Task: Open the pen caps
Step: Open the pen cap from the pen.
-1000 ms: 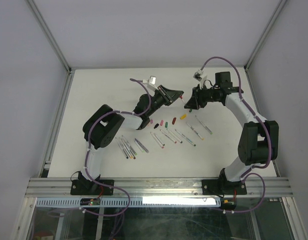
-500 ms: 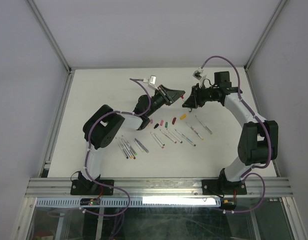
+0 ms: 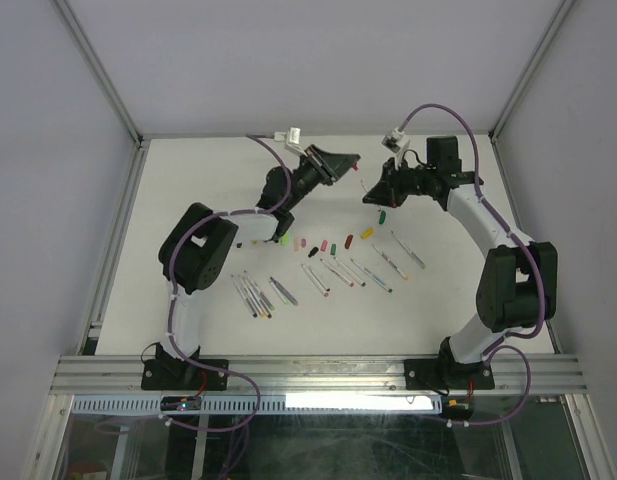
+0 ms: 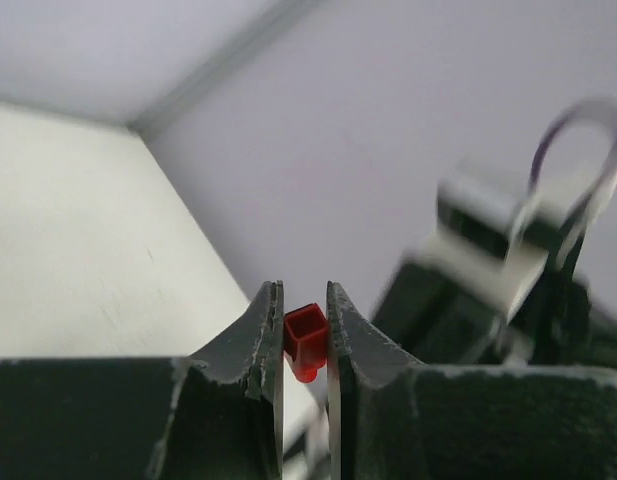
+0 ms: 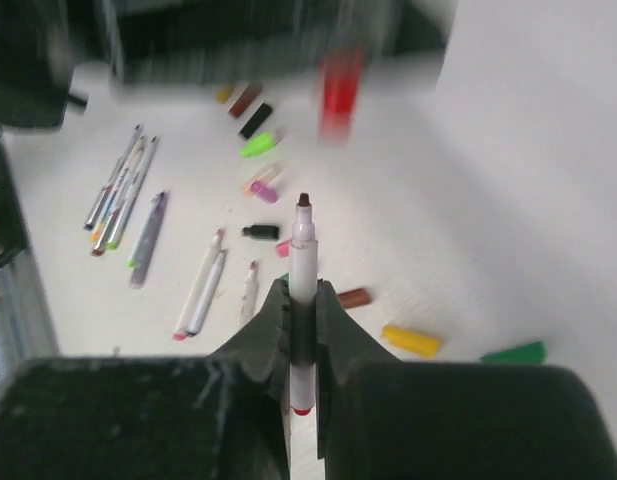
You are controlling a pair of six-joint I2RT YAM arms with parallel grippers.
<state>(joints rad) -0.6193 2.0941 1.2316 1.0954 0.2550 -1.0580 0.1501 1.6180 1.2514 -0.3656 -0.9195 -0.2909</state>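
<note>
My right gripper moves back and to the right in the top view next, lowering the pen onto the empty tabletop spot beside the end pen.
My left gripper (image 4: 305, 298) is shut on a small red pen cap (image 4: 306, 338), open end facing outward, held in the air. In the top view it (image 3: 354, 160) is raised over the far middle of the table. My right gripper (image 5: 303, 292) is shut on a grey-white pen (image 5: 303, 250) with its dark tip bare and pointing away. In the top view it (image 3: 371, 194) is just right of and nearer than the left gripper, apart from it. The red cap shows blurred beyond the pen tip in the right wrist view (image 5: 340, 95).
Loose caps lie on the table: yellow (image 5: 410, 340), brown (image 5: 354, 297), green (image 5: 515, 352), black (image 5: 260, 232), pink (image 5: 263, 190), lime (image 5: 258, 145). Several uncapped pens lie in rows nearer the arms (image 3: 253, 295) (image 3: 333, 272) (image 3: 406, 248). A green cap (image 3: 381, 214) lies under the right gripper.
My left gripper has swung up and toward the far side with the red cap, away from the pen. My right gripper has shifted slightly back, now closed on the pen.
</note>
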